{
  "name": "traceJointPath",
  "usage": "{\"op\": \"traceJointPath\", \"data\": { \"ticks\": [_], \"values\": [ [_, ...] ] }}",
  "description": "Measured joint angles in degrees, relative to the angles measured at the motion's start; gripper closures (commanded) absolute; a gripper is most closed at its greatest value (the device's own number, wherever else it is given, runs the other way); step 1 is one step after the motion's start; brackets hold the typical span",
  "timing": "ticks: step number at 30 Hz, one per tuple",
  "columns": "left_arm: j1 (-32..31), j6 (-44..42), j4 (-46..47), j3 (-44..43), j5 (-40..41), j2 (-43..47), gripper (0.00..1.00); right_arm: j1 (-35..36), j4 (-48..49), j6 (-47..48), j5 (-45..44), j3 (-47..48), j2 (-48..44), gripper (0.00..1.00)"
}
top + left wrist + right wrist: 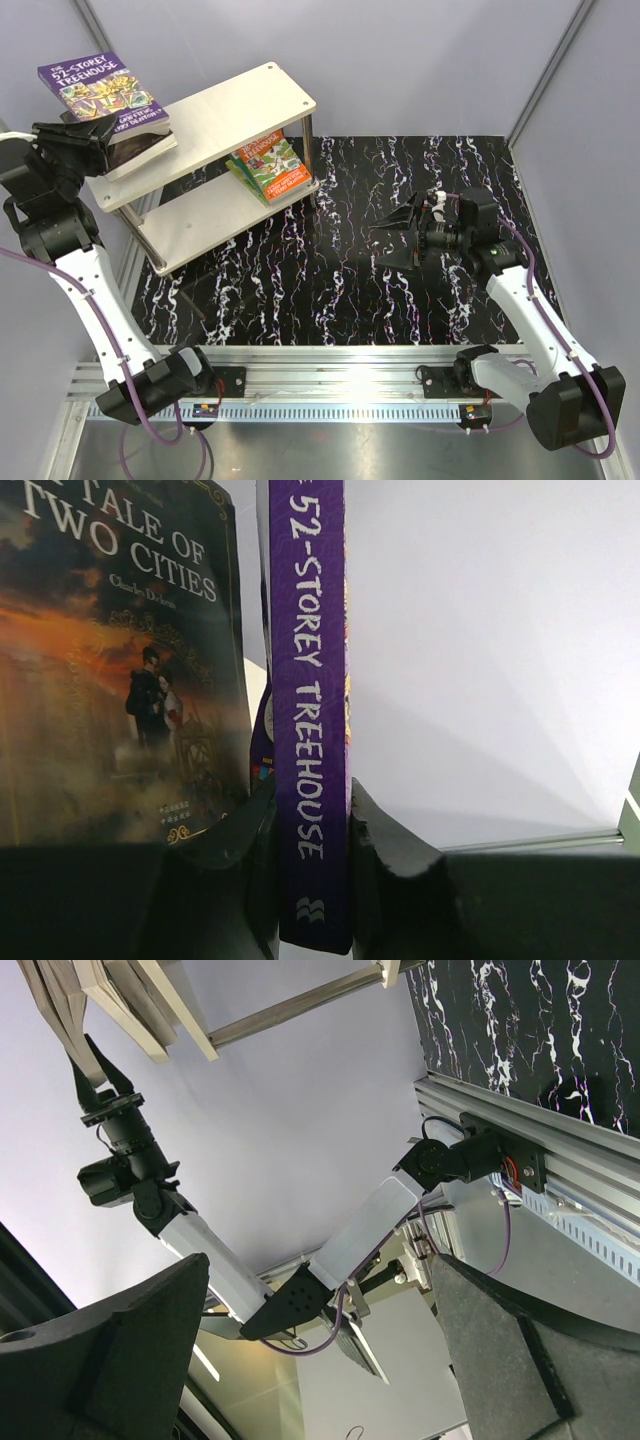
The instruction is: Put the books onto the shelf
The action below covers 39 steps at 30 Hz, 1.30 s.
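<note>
The purple book [100,88] will go down next in my left gripper, to lie on the dark book on the shelf's top board [132,147].
My left gripper [104,128] is shut on a purple "52-Storey Treehouse" book [100,88], held above the left end of the shelf [235,112]. In the left wrist view the purple spine [310,710] stands between my two fingers [385,845]. A dark "A Tale of Two Cities" book [110,660] is just left of it; from above that book [140,150] rests on the top board's left end. Green and orange books [268,166] lie on the lower board. My right gripper [396,238] hangs open and empty over the black marbled mat, well right of the shelf.
The black marbled mat [340,280] covers the table in front of the shelf. Grey walls close in behind and on both sides. An aluminium rail [330,365] with both arm bases runs along the near edge. The right wrist view shows the left arm [190,1235] and a rail [540,1210].
</note>
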<state>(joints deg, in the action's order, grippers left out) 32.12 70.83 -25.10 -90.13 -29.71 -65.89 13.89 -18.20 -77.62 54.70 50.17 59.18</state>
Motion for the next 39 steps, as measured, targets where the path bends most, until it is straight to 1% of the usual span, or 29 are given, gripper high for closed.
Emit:
{"op": "traceJointPath", "data": {
  "ticks": [6,7,8,10,11,14,15,16,17,18,21,22,32,39],
  "values": [
    [0.6,0.0,0.3,2.7,-0.9,0.6,1.0,0.0,0.2,0.0,0.0,0.0,0.1,0.0],
    [0.6,-0.4,-0.1,2.8,-0.9,0.6,0.97,0.0,0.3,0.0,0.0,0.0,0.2,0.0],
    [0.6,-0.9,-0.9,2.8,-0.9,0.6,0.91,0.0,0.3,0.0,0.0,0.0,0.2,0.0],
    [0.6,-1.9,-2.5,2.8,-0.9,0.6,0.86,0.0,0.3,0.0,0.0,0.0,0.2,0.0],
    [0.6,-2.4,-3.3,2.8,-1.0,0.5,0.79,0.0,0.3,0.0,0.0,0.0,0.2,0.0],
    [0.7,-3.4,-5.9,2.5,-1.0,0.3,0.69,0.0,0.3,0.0,0.0,0.0,0.3,0.0],
    [0.8,-3.7,-6.5,2.4,-0.9,0.1,0.53,0.0,0.3,0.0,0.0,0.0,0.3,0.0],
    [0.9,-4.4,-6.9,2.3,-0.9,0.1,0.43,0.0,0.3,0.0,0.0,0.0,0.3,0.0],
    [0.9,-4.8,-7.7,2.1,-0.9,0.1,0.36,0.0,0.3,0.0,0.0,0.0,0.3,0.0],
    [0.9,-4.6,-8.0,1.8,-1.0,0.1,0.24,0.0,0.3,0.0,0.0,0.0,0.3,0.0],
    [1.1,-5.0,-8.1,-0.3,-1.2,0.0,0.05,0.0,0.3,0.0,0.0,0.0,0.3,0.0],
    [1.2,-5.1,-8.4,-0.9,-1.2,0.0,0.01,0.0,0.3,0.0,0.0,-0.1,0.3,0.0],
    [2.7,-3.3,-9.9,-2.1,-4.5,-1.2,0.01,0.0,0.2,0.0,0.0,-1.2,0.2,0.0],
    [4.3,-2.1,-13.5,-4.5,-7.4,-2.5,0.01,0.0,0.1,0.0,0.0,-1.6,0.0,0.0]
  ]
}}
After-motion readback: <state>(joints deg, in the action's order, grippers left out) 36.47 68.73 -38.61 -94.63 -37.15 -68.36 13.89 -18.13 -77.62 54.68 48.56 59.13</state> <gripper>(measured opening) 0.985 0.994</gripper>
